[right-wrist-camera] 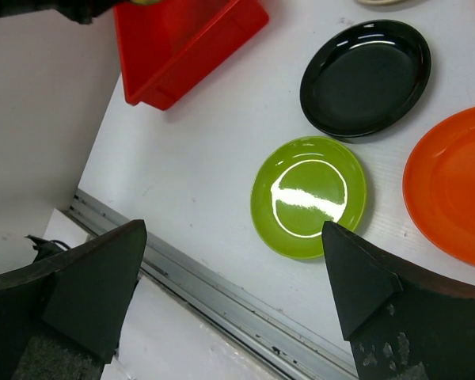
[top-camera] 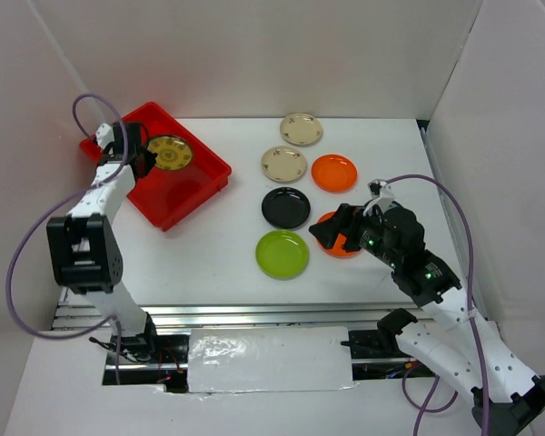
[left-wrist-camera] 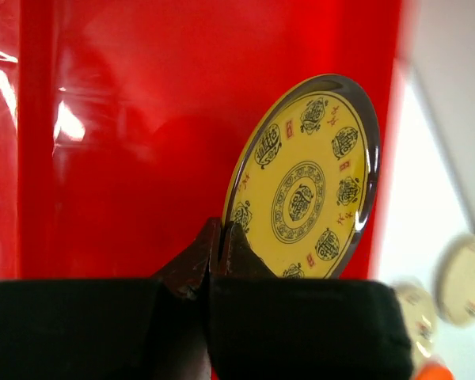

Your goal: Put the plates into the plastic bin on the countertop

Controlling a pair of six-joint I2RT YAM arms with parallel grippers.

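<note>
The brown-gold patterned plate [top-camera: 170,153] still hangs tilted above the bare bottom of the red bin. Next, my left gripper moves down toward it and releases the plate's rim.
My left gripper [top-camera: 138,156] is shut on the rim of the brown-gold patterned plate [top-camera: 170,153] and holds it tilted over the red plastic bin [top-camera: 195,195]. In the left wrist view the fingertips [left-wrist-camera: 220,237] pinch the plate [left-wrist-camera: 309,182] at its lower edge, above the bin floor [left-wrist-camera: 127,142]. My right gripper [top-camera: 331,232] is open and empty above an orange plate [top-camera: 347,247], next to the lime green plate [top-camera: 282,253]. On the countertop lie two beige plates [top-camera: 301,129] [top-camera: 283,164], a second orange plate [top-camera: 333,173] and the black plate [top-camera: 285,207]. The dark teal plate is not in view.
The right wrist view shows the open gripper [right-wrist-camera: 234,229] over the countertop, with the green plate [right-wrist-camera: 309,198], black plate [right-wrist-camera: 366,77], orange plate [right-wrist-camera: 455,186], a corner of the bin [right-wrist-camera: 190,39] and the metal rail [right-wrist-camera: 214,293]. White walls enclose the table.
</note>
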